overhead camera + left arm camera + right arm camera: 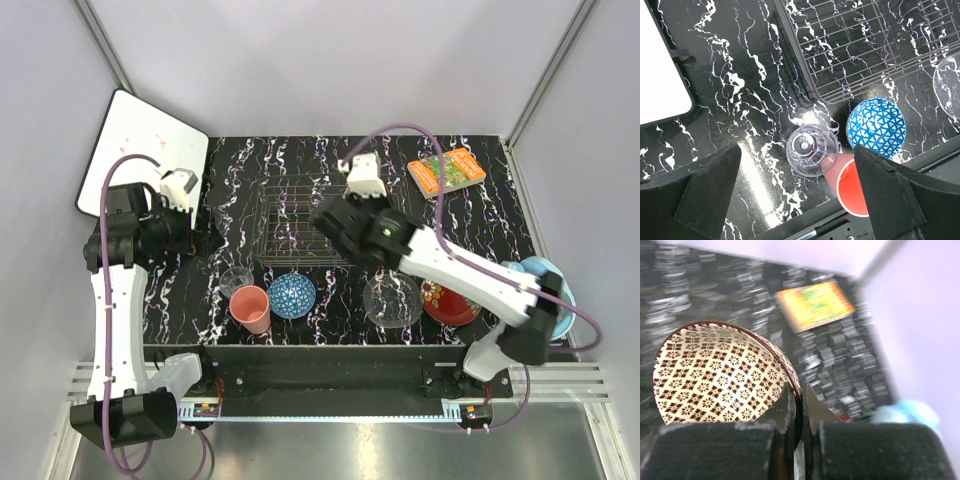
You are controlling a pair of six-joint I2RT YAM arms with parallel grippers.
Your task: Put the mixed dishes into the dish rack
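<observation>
The dish rack's end nearest the book is below my right gripper, so my right gripper will next move down there, stand the tilted bowl among the bare wires and let go.
My right gripper [799, 396] is shut on the rim of the tan-red patterned bowl [720, 375], which it holds tilted in the air. In the top view that gripper [328, 216] hangs over the right part of the dish rack [285, 225]. The left gripper [796, 153] is open, high above the small clear glass [812, 150]. The glass stands upright against the pink cup [852, 186], which also stands upright. Beside them sits the blue patterned bowl [876, 125]. The clear glass plate [392, 298] and the red flower-rimmed dish [452, 303] rest at the front right.
An orange-green book [447, 170] lies at the back right of the table. A light blue round thing [545, 272] sits at the right edge. A white flat board [140, 150] leans off the back left corner. The rack [865, 45] holds nothing in the left wrist view.
</observation>
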